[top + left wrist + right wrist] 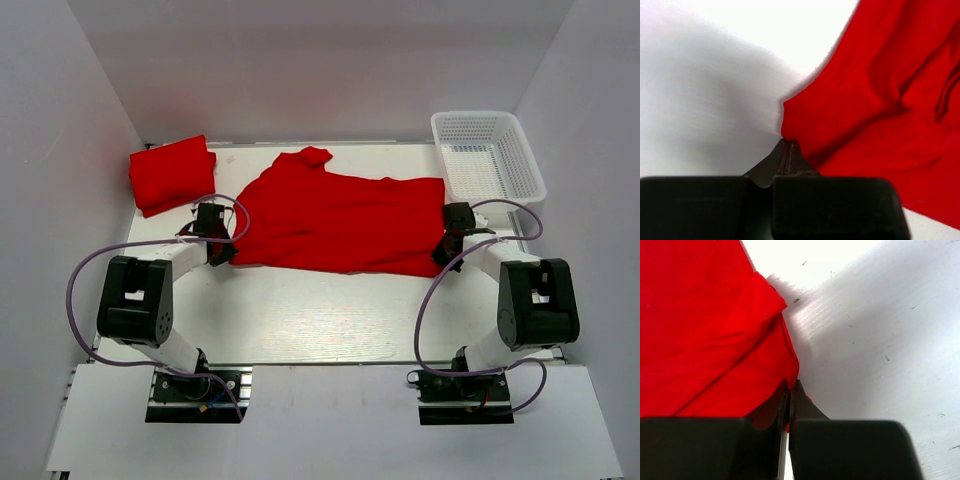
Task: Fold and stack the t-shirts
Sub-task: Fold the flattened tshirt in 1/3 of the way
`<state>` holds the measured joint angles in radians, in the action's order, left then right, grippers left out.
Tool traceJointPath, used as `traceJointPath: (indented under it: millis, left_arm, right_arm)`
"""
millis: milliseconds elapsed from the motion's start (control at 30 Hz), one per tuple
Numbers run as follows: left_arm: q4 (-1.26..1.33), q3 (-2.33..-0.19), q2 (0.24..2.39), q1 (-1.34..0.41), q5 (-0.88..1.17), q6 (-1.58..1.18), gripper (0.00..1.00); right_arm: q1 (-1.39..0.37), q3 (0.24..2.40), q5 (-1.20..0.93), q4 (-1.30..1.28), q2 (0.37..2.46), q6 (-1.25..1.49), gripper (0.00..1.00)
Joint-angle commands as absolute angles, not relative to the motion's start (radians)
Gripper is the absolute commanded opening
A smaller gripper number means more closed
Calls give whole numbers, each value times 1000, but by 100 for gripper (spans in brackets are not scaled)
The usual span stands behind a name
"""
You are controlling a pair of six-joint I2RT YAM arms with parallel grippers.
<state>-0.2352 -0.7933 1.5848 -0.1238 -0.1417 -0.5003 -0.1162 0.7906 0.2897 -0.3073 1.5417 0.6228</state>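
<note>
My left gripper moves back next, drags the shirt's cloth edge onto the bare table and releases it there, as that open part lies behind the gripper.
A red t-shirt lies spread sideways across the middle of the white table. A second red t-shirt sits folded at the back left. My left gripper is at the spread shirt's near left corner, jaws shut on the cloth edge. My right gripper is at the shirt's near right corner, jaws shut on the hem. In both wrist views the red cloth runs straight into the closed fingertips.
A white mesh basket stands at the back right, close behind the right gripper. White walls enclose the table on the left, back and right. Bare table lies between the shirt and the arm bases.
</note>
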Motion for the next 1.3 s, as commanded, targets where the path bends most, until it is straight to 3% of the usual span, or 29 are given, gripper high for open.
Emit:
traceJointPath:
  millis: [0, 300, 600, 633, 667, 700, 733, 767, 800, 967, 1133, 1267]
  left_arm:
    - [-343, -770, 1516, -127, -164, -531, 0]
    - [-734, -732, 1333, -127, -249, -698, 0]
    - [-930, -649, 1233, -137, -220, -824, 0]
    - [-930, -649, 1233, -137, -207, -824, 0]
    - [-930, -649, 1233, -137, -196, -824, 4]
    - [-930, -661, 1233, -137, -196, -824, 17]
    - [-963, -699, 1233, -137, -196, -824, 33]
    - [-979, -724, 1233, -137, -221, -824, 84]
    - [-998, -751, 1233, -137, -235, -807, 100]
    - [-1019, -981, 1181, -146, -302, -681, 100]
    - [-852, -1092, 1267, -156, -146, -476, 100]
    - [-709, -1048, 1344, -196, 75, -401, 100]
  right_arm:
    - [-118, 753, 224, -397, 1563, 640, 0]
    - [-98, 698, 235, -632, 1473, 657, 0]
    - [-86, 623, 204, -729, 1421, 666, 0]
    - [-66, 623, 199, -733, 1417, 666, 5]
    - [-89, 626, 192, -732, 1396, 667, 32]
    - [-90, 636, 195, -739, 1385, 657, 47]
    - [-89, 656, 195, -744, 1373, 654, 55]
    - [-89, 670, 198, -750, 1321, 637, 83]
    - [-89, 714, 205, -776, 1307, 626, 90]
    - [-95, 840, 287, -853, 1215, 557, 90]
    - [-95, 962, 249, -833, 1221, 499, 90]
    - [-100, 980, 210, -766, 1193, 473, 90]
